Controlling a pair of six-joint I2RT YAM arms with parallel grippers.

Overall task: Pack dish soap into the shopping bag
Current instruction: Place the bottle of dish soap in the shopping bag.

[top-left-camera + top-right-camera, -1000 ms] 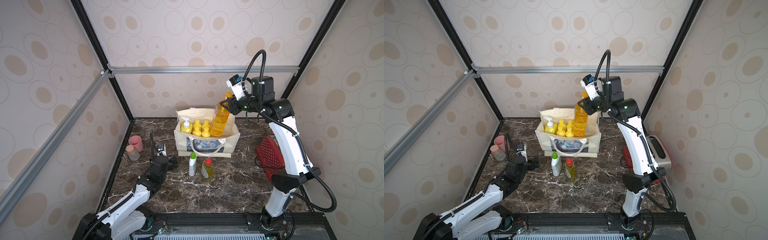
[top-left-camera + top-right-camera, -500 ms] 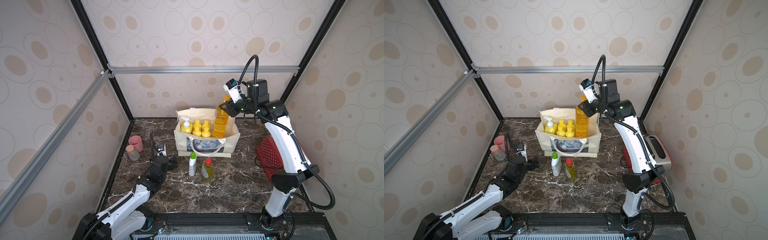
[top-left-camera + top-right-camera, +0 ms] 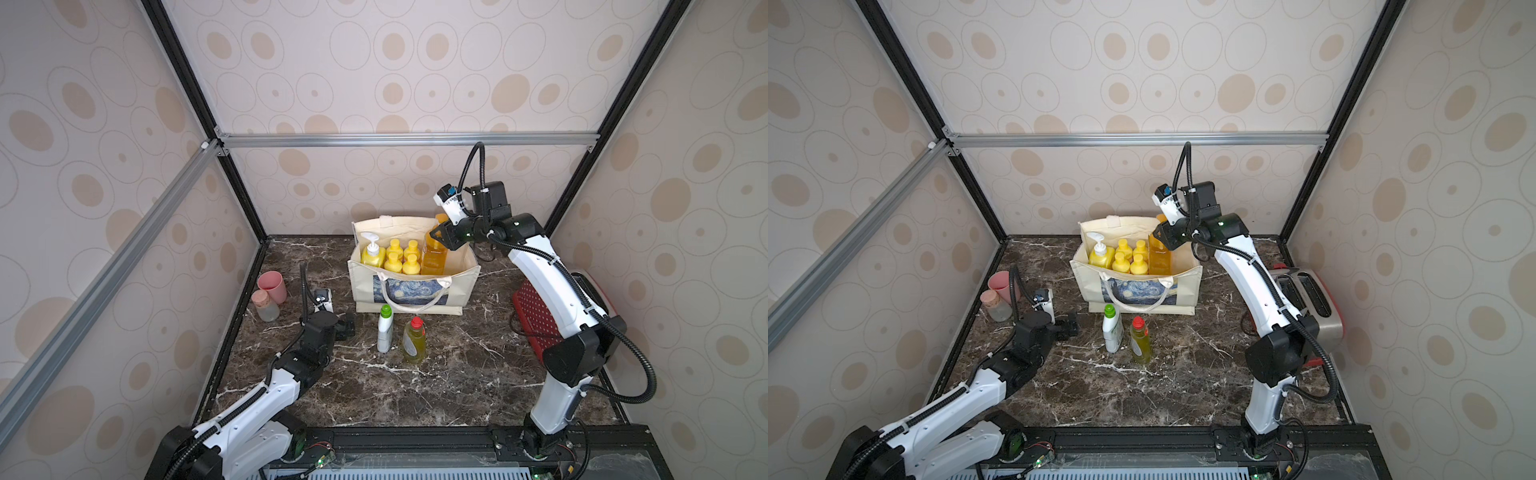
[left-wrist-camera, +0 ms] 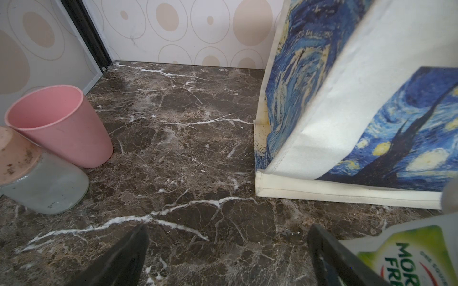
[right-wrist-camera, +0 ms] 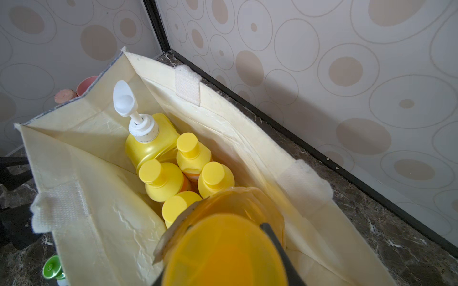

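Observation:
The clear orange bottle goes down into the shopping bag (image 3: pixel 415 293) with my right gripper next and is released there. The gap beside the small yellow-capped bottles lies below the gripper.
The shopping bag (image 3: pixel 415 293) (image 3: pixel 1133 293) stands open at the back of the marble floor. Inside it are a yellow pump bottle (image 3: pixel 372 255) (image 5: pixel 151 146) and several small yellow-capped bottles (image 3: pixel 402 257) (image 5: pixel 190 158). My right gripper (image 3: pixel 442 237) (image 3: pixel 1163 235) (image 5: pixel 223 250) is shut on the top of the clear orange bottle (image 3: pixel 434 255) (image 3: pixel 1160 259), whose body hangs inside the bag's right end. In front of the bag stand a white green-capped bottle (image 3: pixel 385 330) (image 4: pixel 409 252) and a greenish red-capped bottle (image 3: pixel 414 340). My left gripper (image 3: pixel 347 326) (image 4: pixel 228 227) is open and empty, low beside the white bottle.
A pink cup (image 3: pixel 272 286) (image 4: pixel 59 123) and a cork-stoppered jar (image 3: pixel 265 305) (image 4: pixel 42 183) stand by the left wall. A red and silver toaster (image 3: pixel 1308 295) sits by the right wall behind my right arm. The walls close in on three sides.
My right gripper has come down and a little left with the orange bottle, sinking it deeper into the bag. The left arm has not moved.

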